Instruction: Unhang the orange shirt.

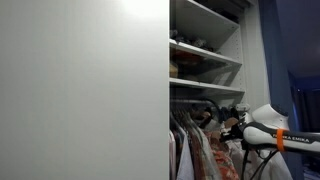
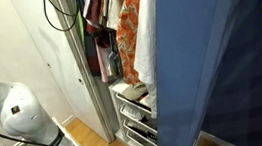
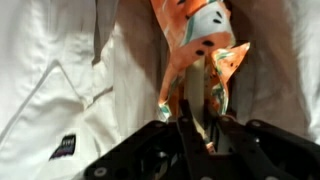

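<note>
My gripper will next move down and back from the bar to release the orange shirt (image 2: 130,23), as the drawers are below my gripper and the shirt's hem already hangs over them.
In the wrist view the orange shirt (image 3: 195,35), orange-red with pale mottled patches, hangs bunched straight ahead. My gripper (image 3: 192,120) is closed at its top, with a pale strip of wooden hanger pinched between the dark fingers. In an exterior view the shirt (image 2: 130,23) hangs from the rail among other garments. In an exterior view my arm (image 1: 268,125) reaches into the closet at the hanging clothes, and the gripper (image 1: 232,128) is half hidden among them.
A cream-white jacket (image 3: 50,70) hangs right beside the shirt. A white garment (image 2: 149,40) and dark ones (image 2: 96,32) share the rail. Shelves (image 1: 205,50) are above, drawers (image 2: 135,108) below. A large pale door panel (image 1: 80,90) and a blue wall (image 2: 230,61) block the views.
</note>
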You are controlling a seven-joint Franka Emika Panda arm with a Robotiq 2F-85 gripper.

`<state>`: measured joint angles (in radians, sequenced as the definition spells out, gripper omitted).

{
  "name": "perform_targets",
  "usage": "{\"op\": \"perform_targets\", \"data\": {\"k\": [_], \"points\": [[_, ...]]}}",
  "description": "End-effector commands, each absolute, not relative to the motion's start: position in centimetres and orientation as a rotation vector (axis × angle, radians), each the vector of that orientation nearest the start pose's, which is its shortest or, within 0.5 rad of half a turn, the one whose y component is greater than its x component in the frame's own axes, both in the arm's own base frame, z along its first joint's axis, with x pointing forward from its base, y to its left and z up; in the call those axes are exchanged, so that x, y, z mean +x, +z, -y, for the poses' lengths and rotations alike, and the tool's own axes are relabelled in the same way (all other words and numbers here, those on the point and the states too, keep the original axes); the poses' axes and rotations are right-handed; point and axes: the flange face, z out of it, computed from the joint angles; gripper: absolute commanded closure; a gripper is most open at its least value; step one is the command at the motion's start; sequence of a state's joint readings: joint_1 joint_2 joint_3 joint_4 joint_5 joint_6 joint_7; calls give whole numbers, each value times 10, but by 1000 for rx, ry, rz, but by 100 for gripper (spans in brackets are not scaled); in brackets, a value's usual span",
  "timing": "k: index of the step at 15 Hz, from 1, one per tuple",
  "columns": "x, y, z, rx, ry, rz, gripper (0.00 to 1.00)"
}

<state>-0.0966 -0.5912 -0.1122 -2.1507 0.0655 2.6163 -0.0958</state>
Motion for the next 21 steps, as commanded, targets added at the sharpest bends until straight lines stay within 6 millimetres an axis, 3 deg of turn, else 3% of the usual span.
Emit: {"op": "perform_targets", "data": {"k": [1,6,9,11,13,16,17,18,19,21], "points": [[391,695,98,-2728,-1431,-290,96],[391,632,120,-2744,-1149,-431,96],[380,588,117,-2806,-828,-400,96],[377,575,122,-2847,-701,-450,96],[372,589,135,-2886,-764,-503,96],[340,647,157,-2902,-1019,-570,96],[368,609,153,-2906,-884,-525,83],[358,627,159,-2902,-950,-542,83],[349,640,162,-2895,-995,-551,96],[372,631,160,-2838,-989,-568,96]]}}
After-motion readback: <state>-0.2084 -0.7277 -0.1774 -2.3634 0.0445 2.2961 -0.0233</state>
